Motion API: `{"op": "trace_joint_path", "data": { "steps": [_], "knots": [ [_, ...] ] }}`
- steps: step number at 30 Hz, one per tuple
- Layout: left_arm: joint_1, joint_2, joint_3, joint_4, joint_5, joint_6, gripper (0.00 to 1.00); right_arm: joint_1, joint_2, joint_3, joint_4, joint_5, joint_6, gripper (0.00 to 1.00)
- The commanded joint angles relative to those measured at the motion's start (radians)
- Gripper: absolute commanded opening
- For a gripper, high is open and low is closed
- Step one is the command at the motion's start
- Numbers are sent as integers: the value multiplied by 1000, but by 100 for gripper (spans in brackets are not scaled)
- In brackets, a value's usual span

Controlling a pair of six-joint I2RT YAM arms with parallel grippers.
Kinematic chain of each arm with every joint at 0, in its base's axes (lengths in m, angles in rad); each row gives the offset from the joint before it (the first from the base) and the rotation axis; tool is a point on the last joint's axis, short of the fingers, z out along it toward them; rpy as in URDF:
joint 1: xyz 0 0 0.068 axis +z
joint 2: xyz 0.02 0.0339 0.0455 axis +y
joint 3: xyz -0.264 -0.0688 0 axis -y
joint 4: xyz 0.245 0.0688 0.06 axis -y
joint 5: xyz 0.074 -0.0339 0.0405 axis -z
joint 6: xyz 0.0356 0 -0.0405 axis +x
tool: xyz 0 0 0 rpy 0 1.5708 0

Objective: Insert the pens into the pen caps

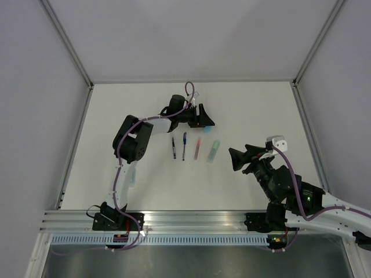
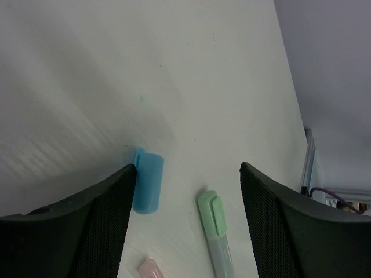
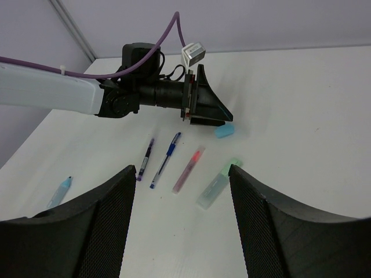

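My right gripper should move outward next, past the green marker and down onto the light blue pen cap [image 1: 207, 131] [image 3: 224, 131], because the cap is on the tabletop beyond the pens.
Four pens lie side by side mid-table: a black pen [image 1: 173, 147], a dark blue pen [image 1: 184, 146], a pink pen [image 1: 197, 149] and a pale green marker [image 1: 214, 152]. A light blue pen cap [image 1: 207, 131] lies just beyond them. My left gripper [image 1: 206, 119] hovers over that cap, open and holding nothing. In the left wrist view the cap [image 2: 148, 182] lies against the inner side of the left finger [image 2: 110, 202], with the green marker [image 2: 215, 226] between the jaws. My right gripper [image 1: 235, 159] stands open and empty, right of the green marker [image 3: 218, 182]. A pale blue marker [image 3: 60, 191] lies apart at the left.
The white table [image 1: 255, 110] is walled by grey panels on three sides. An aluminium rail [image 1: 191, 219] runs along the near edge, carrying both arm bases. The left arm's elbow [image 1: 132, 142] stands left of the pens.
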Motion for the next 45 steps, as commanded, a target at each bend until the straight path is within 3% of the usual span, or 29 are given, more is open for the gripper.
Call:
{"op": "trace_joint_path", "data": {
  "steps": [1, 7, 10, 13, 17, 21, 23, 24, 28, 31, 35, 45],
  "knots": [
    [-10, -38, 9, 133, 114, -31, 76, 4, 8, -3, 53, 53, -44, 71],
    [1, -192, -93, 191, 85, -44, 77, 4, 76, 36, 188, 129, -198, 66],
    [24, -369, -176, 120, 15, -5, 78, -23, 178, 128, 292, 143, -373, 65],
    [62, -553, -282, -2, -92, 18, 78, -118, 319, 284, 259, 29, -421, 65],
    [95, -778, -475, -145, -292, 76, 79, -310, 566, 550, 136, -224, -418, 69],
    [95, -955, -561, -422, -457, 185, 79, -521, 816, 821, -139, -622, -440, 73],
    [95, -992, -614, -476, -519, 199, 79, -599, 948, 963, -264, -811, -467, 73],
    [95, -1012, -638, -477, -521, 197, 79, -623, 987, 990, -287, -812, -477, 73],
    [93, -1140, -803, -374, -491, 164, 78, -692, 1145, 979, -287, -1150, -519, 73],
    [90, -1232, -918, -328, -488, 150, 78, -707, 1280, 955, -342, -1194, -637, 73],
    [81, -1343, -977, -343, -514, 151, 78, -793, 1516, 1173, -570, -1289, -727, 68],
    [76, -1567, -1075, -280, -554, 115, 81, -842, 1728, 1309, -660, -1351, -851, 66]
  ]
}}
